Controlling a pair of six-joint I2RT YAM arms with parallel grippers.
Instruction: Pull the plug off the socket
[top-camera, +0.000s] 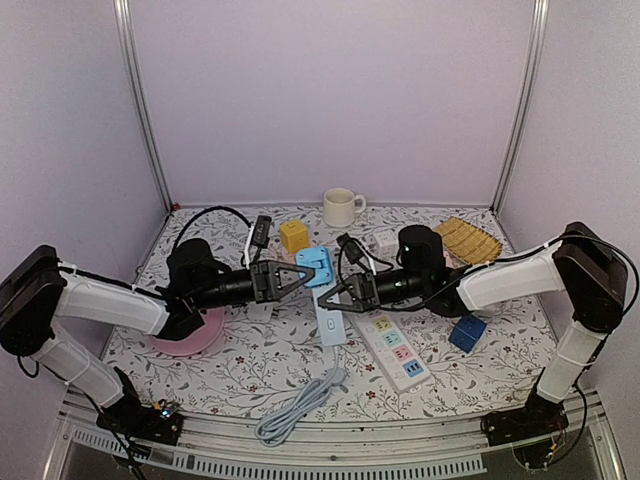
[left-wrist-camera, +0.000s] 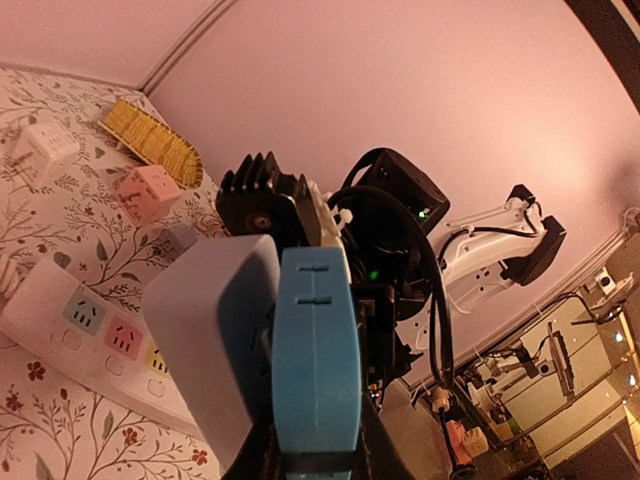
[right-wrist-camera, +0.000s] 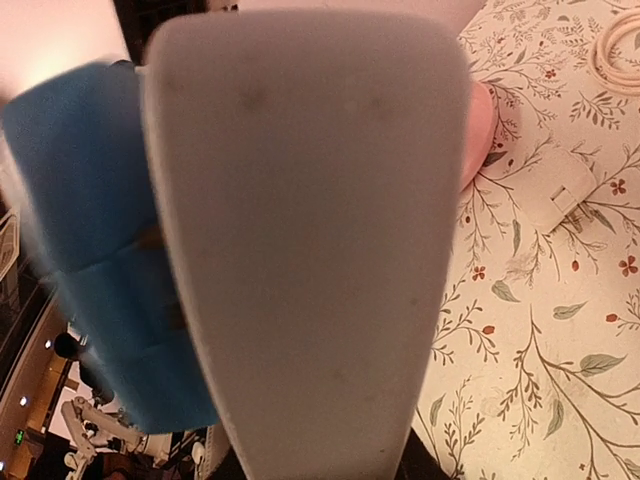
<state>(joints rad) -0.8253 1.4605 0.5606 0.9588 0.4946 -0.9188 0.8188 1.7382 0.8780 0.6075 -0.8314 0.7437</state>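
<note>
My left gripper is still up beside the white power strip, and should next move back and down to release the blue plug on the open tabletop (top-camera: 272, 358) beside the cable, a spot nearer my base.
The blue plug block (top-camera: 318, 266) sits at the far end of the pale socket strip (top-camera: 331, 326), both held just above the table's middle. My left gripper (top-camera: 303, 278) comes in from the left and is shut on the blue plug (left-wrist-camera: 316, 360). From the right, my right gripper (top-camera: 331, 298) is shut on the socket strip (right-wrist-camera: 310, 240), which fills the right wrist view with the plug (right-wrist-camera: 90, 260) blurred at its left. In the left wrist view the strip (left-wrist-camera: 215, 340) lies against the plug's left side. I cannot tell whether the two are still joined.
The strip's white cable (top-camera: 300, 398) coils toward the near edge. A white strip with coloured outlets (top-camera: 396, 349) and a dark blue cube (top-camera: 467, 332) lie right of it. A pink plate (top-camera: 190, 338) is under the left arm. A mug (top-camera: 342, 207), yellow cube (top-camera: 294, 236) and yellow woven tray (top-camera: 468, 240) stand behind.
</note>
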